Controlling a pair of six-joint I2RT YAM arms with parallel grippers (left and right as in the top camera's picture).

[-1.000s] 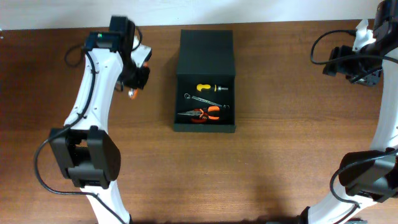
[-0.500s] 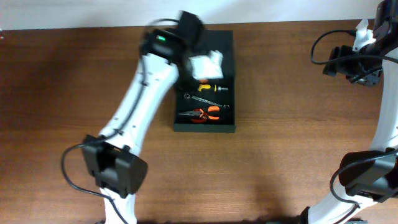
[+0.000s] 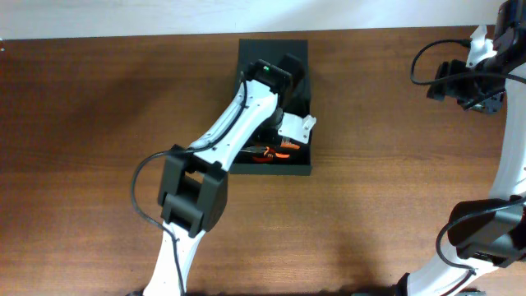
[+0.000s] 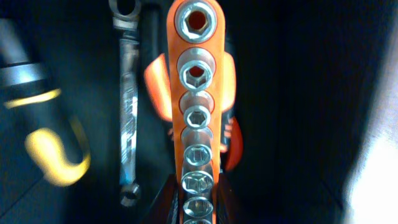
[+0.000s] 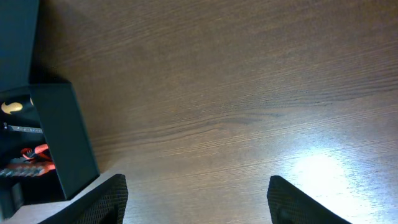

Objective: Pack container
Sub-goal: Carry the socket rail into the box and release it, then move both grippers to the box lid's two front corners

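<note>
The gap between screwdriver [image 4: 46, 146] and wrench shows the bare bottom of the box, so my left gripper goes toward the left in the wrist view and down into it next.
The container [image 3: 271, 168] is a dark box lying open in the middle of the table, its lid [image 3: 273, 54] folded back. My left gripper [image 3: 289, 131] hangs over the box interior, shut on an orange socket rail [image 4: 196, 93] carrying several chrome sockets. Below the rail, inside the box, lie orange pliers [image 4: 157, 81], a steel wrench [image 4: 128, 106] and a yellow-and-black screwdriver [image 4: 46, 146]. My right gripper [image 5: 196, 200] stands open over bare wood far to the right of the box, holding nothing. The box corner [image 5: 59, 134] shows at the left of the right wrist view.
The left arm [image 3: 218, 144] stretches diagonally from the table's front across the box's left side. The right arm [image 3: 468, 82] stays at the far right edge. Brown wooden tabletop [image 3: 394, 189] surrounds the box.
My left arm has swung from left of the box to over its interior, carrying the socket rail. The right arm has not moved.
</note>
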